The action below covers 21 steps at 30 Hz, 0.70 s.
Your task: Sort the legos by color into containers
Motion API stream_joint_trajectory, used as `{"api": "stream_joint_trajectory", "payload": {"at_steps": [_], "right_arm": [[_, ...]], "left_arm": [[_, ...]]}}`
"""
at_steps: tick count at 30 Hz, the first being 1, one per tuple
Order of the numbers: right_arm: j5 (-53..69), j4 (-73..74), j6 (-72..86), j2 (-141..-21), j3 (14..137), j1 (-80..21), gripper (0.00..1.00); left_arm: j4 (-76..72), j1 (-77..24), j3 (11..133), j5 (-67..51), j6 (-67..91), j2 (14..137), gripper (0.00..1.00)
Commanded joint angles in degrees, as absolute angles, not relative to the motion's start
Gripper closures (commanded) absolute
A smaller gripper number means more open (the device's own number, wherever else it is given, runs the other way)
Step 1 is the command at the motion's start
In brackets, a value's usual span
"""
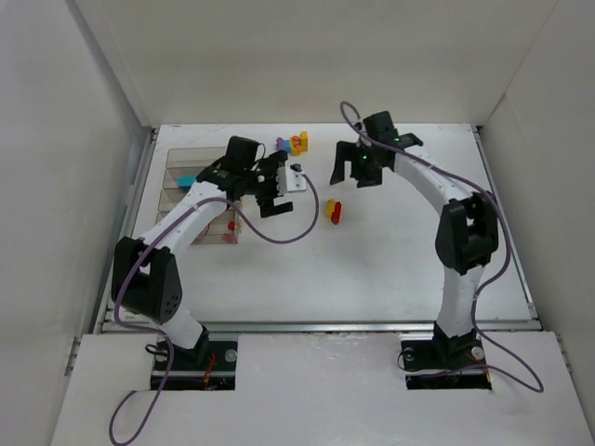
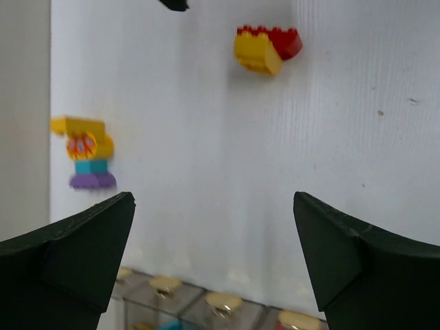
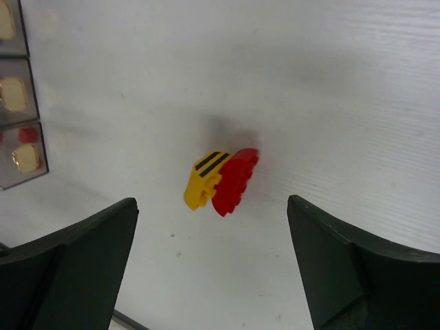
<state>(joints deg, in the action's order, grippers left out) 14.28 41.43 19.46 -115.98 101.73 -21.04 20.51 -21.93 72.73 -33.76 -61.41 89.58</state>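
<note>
The yellow side faces the containers. My left gripper will next move away from the containers and down onto the yellow lego (image 3: pixel 203 180) of the mid-table pair.
The four clear containers (image 1: pixel 198 200) stand joined at the left; a cyan lego (image 1: pixel 187 178) and a red lego (image 1: pixel 231 226) lie inside. A yellow lego (image 3: pixel 203 180) joined to a red lego (image 3: pixel 236 180) lies mid-table (image 1: pixel 333 212), also in the left wrist view (image 2: pixel 265 47). A yellow, orange, cyan and purple stack (image 2: pixel 86 152) lies near the back (image 1: pixel 294 143). My left gripper (image 1: pixel 271 197) hovers open and empty at the containers' right edge (image 2: pixel 213 201). My right gripper (image 1: pixel 357 173) hovers open and empty just behind the yellow-red pair (image 3: pixel 212 205).
White walls enclose the table at the left (image 1: pixel 102 139), back and right (image 1: pixel 535 139). The containers' rim with gold-coloured knobs (image 2: pixel 223 304) shows under my left gripper. The containers' end (image 3: pixel 17 137) shows at the left in the right wrist view.
</note>
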Motion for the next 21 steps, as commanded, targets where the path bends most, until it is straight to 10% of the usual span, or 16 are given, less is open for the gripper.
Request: {"api": "stream_joint_trajectory", "payload": {"at_steps": [1, 14, 21], "right_arm": [[16.6, 37.7, 20.2, -110.5, 100.1, -17.5, 0.05], [18.4, 34.6, 18.0, -107.5, 90.7, -12.6, 0.05], [20.3, 34.0, 17.4, -107.5, 90.2, -11.1, 0.05]], "left_arm": [[21.8, -24.0, 81.3, -42.6, -74.8, 94.0, 0.00], [32.2, -33.0, 96.4, -46.6, -79.6, 116.0, 0.02], [25.1, -33.7, 98.4, -44.6, -70.1, 119.4, 0.19]]}}
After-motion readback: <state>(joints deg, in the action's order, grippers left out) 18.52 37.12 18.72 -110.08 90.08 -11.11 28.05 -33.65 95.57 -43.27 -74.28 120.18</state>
